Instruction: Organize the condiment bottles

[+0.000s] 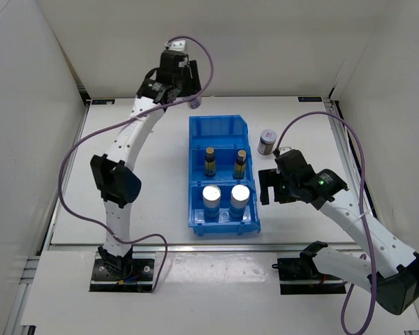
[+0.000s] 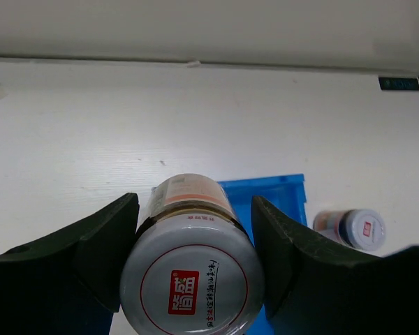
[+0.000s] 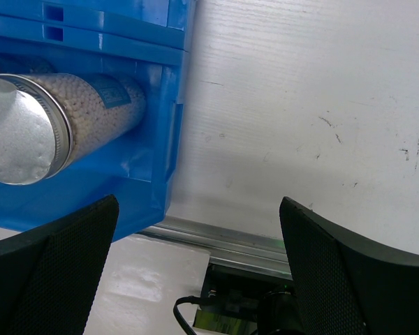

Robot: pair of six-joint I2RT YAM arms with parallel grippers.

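The short dark jar in my left gripper should next go over and down for release, as the bin's empty far section lies below and to its right in the top view.
My left gripper is shut on a short dark jar with a pale lid, held above the table just behind the blue bin's far left corner. The second short jar stands on the table right of the bin, and it also shows in the left wrist view. Two slim dark yellow-labelled bottles stand in the bin's middle section. Two white-blue cylinders with silver tops stand in its near section. My right gripper is open and empty beside the bin's right wall.
White walls enclose the table on the left, back and right. A metal rail runs along the table's near edge. In the right wrist view, the bin's corner lies left of the gripper, with a cylinder inside.
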